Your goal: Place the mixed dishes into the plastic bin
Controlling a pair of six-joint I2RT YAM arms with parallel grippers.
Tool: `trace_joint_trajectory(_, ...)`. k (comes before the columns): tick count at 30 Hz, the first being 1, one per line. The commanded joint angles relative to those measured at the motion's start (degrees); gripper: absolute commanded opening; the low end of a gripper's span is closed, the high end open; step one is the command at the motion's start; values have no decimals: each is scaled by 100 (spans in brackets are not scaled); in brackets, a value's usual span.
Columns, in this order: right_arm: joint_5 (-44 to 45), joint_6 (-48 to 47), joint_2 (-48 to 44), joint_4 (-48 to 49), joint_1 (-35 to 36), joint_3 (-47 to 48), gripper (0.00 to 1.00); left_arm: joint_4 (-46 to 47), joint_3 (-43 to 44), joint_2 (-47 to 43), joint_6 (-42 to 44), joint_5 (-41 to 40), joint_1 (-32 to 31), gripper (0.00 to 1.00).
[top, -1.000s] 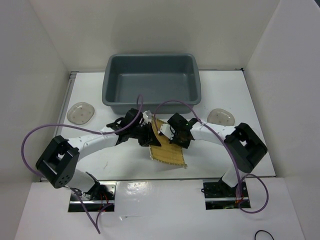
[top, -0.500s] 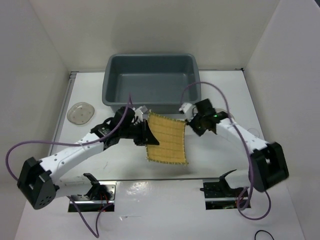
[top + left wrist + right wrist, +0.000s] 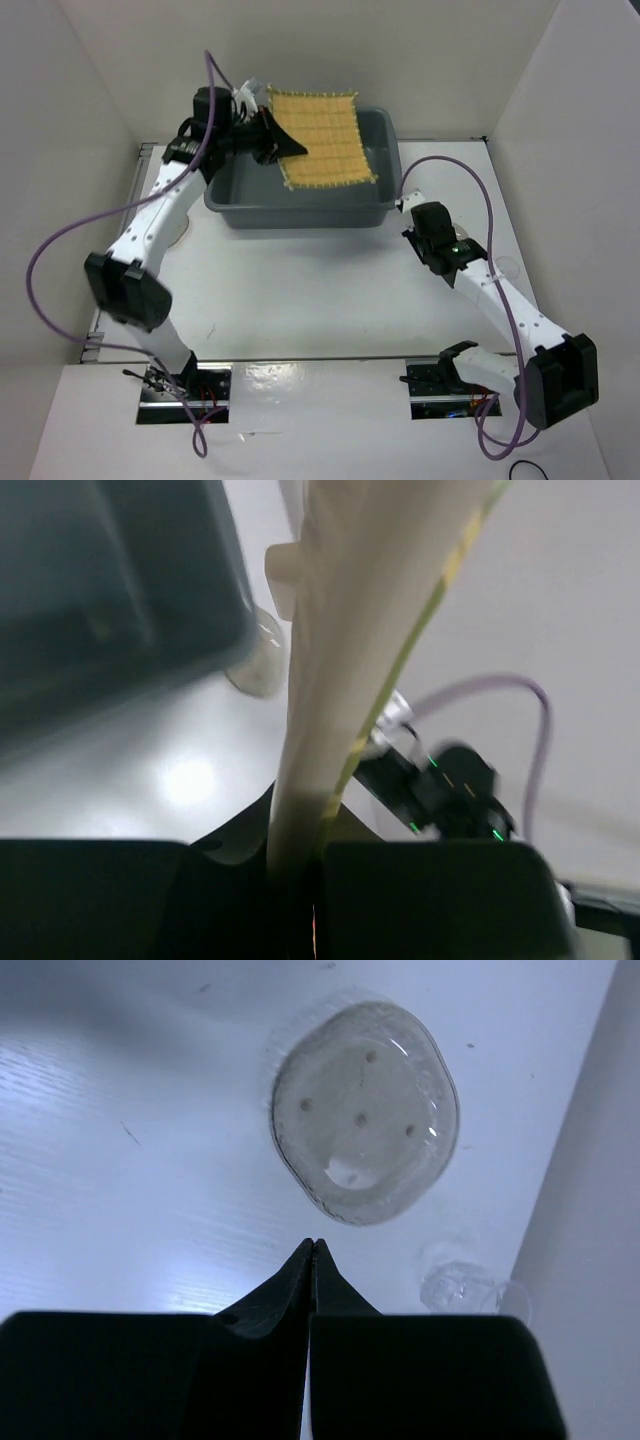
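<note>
The mat still hangs tilted above the grey bin, so the left gripper needs to lower the yellow mat [image 3: 320, 138] between the bin's sides before it opens low inside.
The square yellow mat [image 3: 320, 138] hangs tilted above the grey plastic bin [image 3: 300, 212], with my left gripper [image 3: 278, 136] shut on its left edge. In the left wrist view the mat [image 3: 345, 670] runs edge-on out of the closed jaws. My right gripper [image 3: 313, 1244] is shut and empty, low over the table to the right of the bin. Just beyond its tips lies a translucent round plate [image 3: 365, 1125]. A small clear glass cup [image 3: 458, 1286] stands to the right of it, near the side wall.
White walls close the table in on the left, back and right. The right arm's purple cable [image 3: 470, 190] loops over the table beside the bin. The left arm [image 3: 150, 225] stretches up along the left side of the table.
The left arm has carried the mat back over the bin. The right arm has drawn away from the mat to the right, over the plate.
</note>
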Motion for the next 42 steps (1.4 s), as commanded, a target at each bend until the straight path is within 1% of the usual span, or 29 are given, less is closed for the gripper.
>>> trace_joint_trajectory(1,824,56,-531,389,78,-317,0,-885,1389,1191,801,283,77,0)
trace_joint_trajectory(2,885,55,-584,389,78,-371,0,-1061,1688,1473,1160,282,138,0)
trace_joint_trajectory(3,886,160,-584,389,78,-432,0,-1454,1995,1745,1303,169,139,0)
trace_joint_trajectory(4,825,274,-671,337,78,-433,0,-1623,2599,2270,1548,168,139,0)
trace_joint_trajectory(6,658,389,-751,337,8,-485,0,-1983,3156,2956,1699,115,139,0)
trace_joint_trajectory(7,657,389,-821,337,8,-485,2,-2055,3672,3170,1821,115,139,0)
trace_joint_trajectory(8,605,389,-822,337,8,-538,2,-2317,3990,3389,1884,37,139,0)
trace_joint_trajectory(9,605,389,-822,337,8,-538,2,-2511,4368,3905,1954,-16,191,0)
trace_joint_trajectory(10,605,329,-882,337,8,-538,2,-3000,4850,4197,2015,-86,192,0)
trace_joint_trajectory(11,605,328,-935,284,8,-538,2,-3205,5394,4505,2016,-87,192,0)
trace_joint_trajectory(12,605,267,-936,284,8,-616,2,-3381,6618,5169,2016,-148,192,0)
trace_joint_trajectory(13,605,266,-997,223,-44,-704,3,-3740,7352,5550,1964,-79,244,0)
trace_joint_trajectory(14,605,266,-1067,222,-45,-705,4,-3856,8143,5962,1598,26,349,0)
trace_joint_trajectory(15,605,266,-1068,222,-45,-809,4,-3510,8151,6228,1385,584,428,0)
trace_joint_trajectory(16,605,266,-1137,275,-45,-810,4,-3323,7777,6230,1287,590,429,0)
trace_joint_trajectory(18,605,266,-1199,354,-45,-890,6,-3584,8376,6677,1418,302,429,0)
trace_joint_trajectory(19,605,266,-1199,415,-45,-942,6,-3533,8249,6679,1418,456,429,0)
trace_joint_trajectory(20,605,266,-1199,416,-45,-942,6,-3628,8352,6974,1418,510,429,0)
trace_joint_trajectory(25,605,266,-1322,416,-45,-942,6,-3840,8406,7311,1577,511,263,0)
trace_joint_trajectory(30,605,266,-1322,416,17,-942,6,-3638,8406,7496,1384,642,209,6)
trace_joint_trajectory(31,552,266,-1322,416,17,-942,6,-3638,8406,7574,1383,643,209,14)
trace_joint_trajectory(32,552,266,-1322,416,17,-942,6,-3638,8406,7645,1383,643,209,24)
trace_joint_trajectory(33,552,266,-1322,416,17,-942,6,-3794,8406,7645,1331,582,209,43)
trace_joint_trajectory(34,552,266,-1322,416,17,-942,7,-3866,8406,7645,1330,372,209,49)
trace_joint_trajectory(36,552,266,-1322,416,17,-942,8,-4015,8406,7645,1330,204,209,65)
trace_joint_trajectory(37,552,266,-1322,416,17,-942,9,-4016,8406,7593,1330,81,270,79)
trace_joint_trajectory(38,552,266,-1322,416,17,-942,19,-4111,8406,7593,1330,80,271,86)
trace_joint_trajectory(39,552,266,-1270,416,17,-942,24,-4182,8406,7532,1330,-7,332,100)
trace_joint_trajectory(42,500,266,-1209,416,17,-942,30,-4244,8406,7408,1330,-130,472,100)
